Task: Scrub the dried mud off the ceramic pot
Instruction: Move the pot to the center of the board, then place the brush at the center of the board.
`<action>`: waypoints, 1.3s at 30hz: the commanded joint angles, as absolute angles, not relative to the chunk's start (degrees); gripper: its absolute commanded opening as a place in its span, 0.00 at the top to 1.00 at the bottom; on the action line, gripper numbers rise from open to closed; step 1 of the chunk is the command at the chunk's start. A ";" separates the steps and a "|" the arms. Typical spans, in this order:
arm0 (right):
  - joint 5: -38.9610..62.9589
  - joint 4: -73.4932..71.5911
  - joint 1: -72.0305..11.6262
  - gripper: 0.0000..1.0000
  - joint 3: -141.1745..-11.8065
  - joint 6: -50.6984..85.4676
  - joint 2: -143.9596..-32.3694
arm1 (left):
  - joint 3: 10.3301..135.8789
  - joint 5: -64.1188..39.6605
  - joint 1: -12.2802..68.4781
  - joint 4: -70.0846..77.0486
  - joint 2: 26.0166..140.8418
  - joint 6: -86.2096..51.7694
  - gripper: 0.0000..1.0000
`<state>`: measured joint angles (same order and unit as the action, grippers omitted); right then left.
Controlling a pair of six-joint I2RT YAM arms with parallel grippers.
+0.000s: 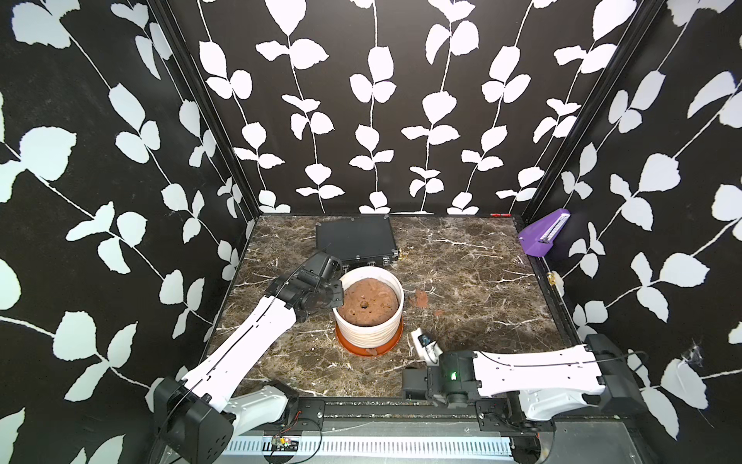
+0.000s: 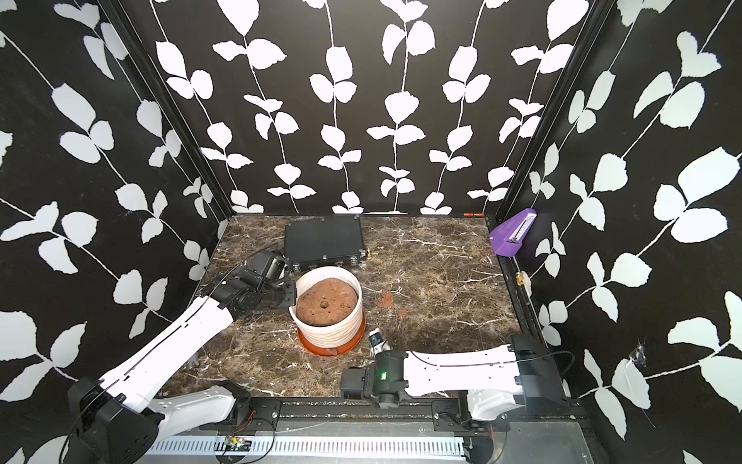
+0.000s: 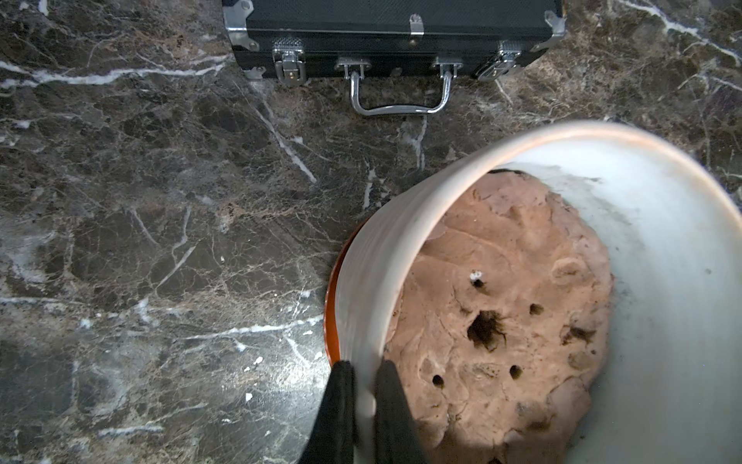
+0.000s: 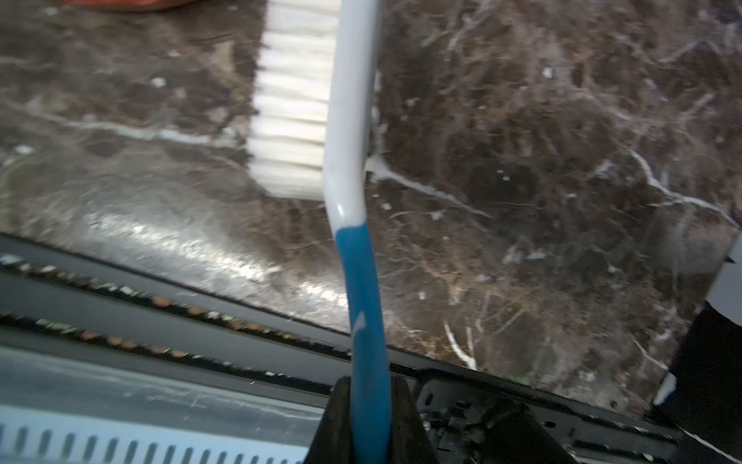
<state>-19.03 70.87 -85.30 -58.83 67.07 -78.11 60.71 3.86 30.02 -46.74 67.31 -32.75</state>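
Note:
Bare tabletop lies to the right of the reddish blotch, so my right gripper will next move outward and to the right, and down to release the brush there.
The ceramic pot (image 1: 367,335) (image 2: 329,333) is white and ribbed. It stands on an orange-brown saucer (image 1: 353,348) at mid-table, with a lumpy brown mound (image 1: 367,301) inside. My left gripper (image 1: 339,299) (image 3: 363,367) is shut on the pot's rim (image 3: 401,225), one finger outside and one inside. Dried mud shows as a reddish blotch (image 1: 420,298) (image 2: 384,299) on the table to the right of the pot and a flake (image 1: 371,352) on the saucer's front. My right gripper (image 1: 431,355) (image 4: 369,381) is shut on the blue handle of a white-bristled brush (image 4: 293,100) (image 1: 423,341), low by the pot's front right.
A flat black case (image 1: 355,239) (image 3: 397,32) lies right behind the pot, its metal handle toward the pot. A purple fixture (image 1: 544,237) sits on the right wall. Patterned walls close in three sides, and a black rail (image 1: 361,405) runs along the table's front edge.

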 commanded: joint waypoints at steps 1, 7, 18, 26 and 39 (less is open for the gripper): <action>-25.93 79.06 -78.67 1.00 -58.18 68.89 -69.32 | 61.01 -1.23 30.26 -37.04 69.88 -34.75 1.00; -20.72 69.04 -58.25 1.00 -50.21 57.05 -57.79 | 64.05 0.56 30.32 -39.51 69.42 -31.62 0.84; 1.22 43.28 -35.58 1.00 -42.96 43.25 -60.81 | 72.83 12.84 30.23 -50.20 65.91 -23.81 0.51; 4.24 35.41 -28.11 1.00 -39.74 38.56 -69.70 | 64.97 32.88 29.68 -47.80 59.01 -25.10 0.31; 6.75 31.64 -21.70 0.36 -34.98 36.57 -73.23 | 42.96 45.87 29.27 -27.10 55.91 -25.24 0.10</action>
